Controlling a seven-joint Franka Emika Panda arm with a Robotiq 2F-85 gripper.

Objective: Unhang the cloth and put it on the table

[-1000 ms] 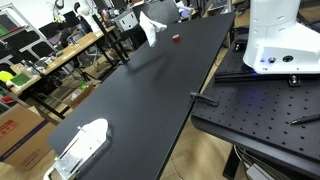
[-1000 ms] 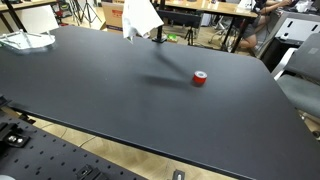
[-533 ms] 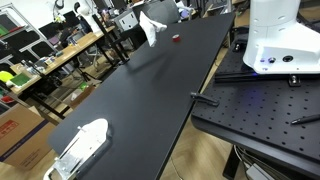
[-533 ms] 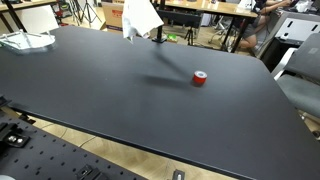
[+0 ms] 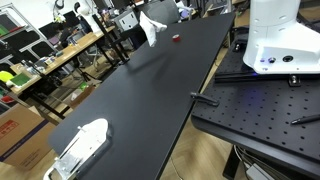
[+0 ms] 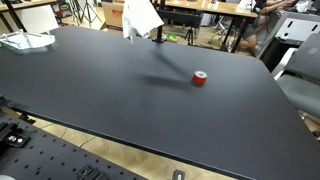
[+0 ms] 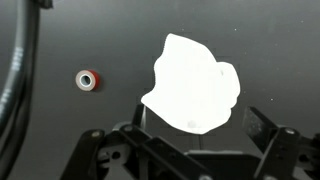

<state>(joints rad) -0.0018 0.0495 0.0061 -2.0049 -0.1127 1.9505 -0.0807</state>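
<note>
Next, my gripper goes down a little, open, toward the white cloth's rounded lower edge (image 7: 226,101), since that edge lies just ahead of it and about midway between its fingers in the wrist view.
A white cloth (image 5: 150,25) hangs on a stand over the black table (image 5: 140,100). It shows in both exterior views, the cloth (image 6: 138,15) near the top edge. In the wrist view the cloth (image 7: 195,85) is seen from above, bright and overexposed, with a dark rod below it. My gripper (image 7: 190,152) is open and empty; its fingers frame the bottom of the wrist view, close to the cloth and not touching it. The gripper is out of view in both exterior views.
A small red tape roll (image 6: 200,77) lies on the table near the cloth, also in the wrist view (image 7: 88,79). A white flat object (image 5: 80,148) lies at the table's other end. A perforated plate (image 5: 265,110) and white robot base (image 5: 280,40) stand beside the table.
</note>
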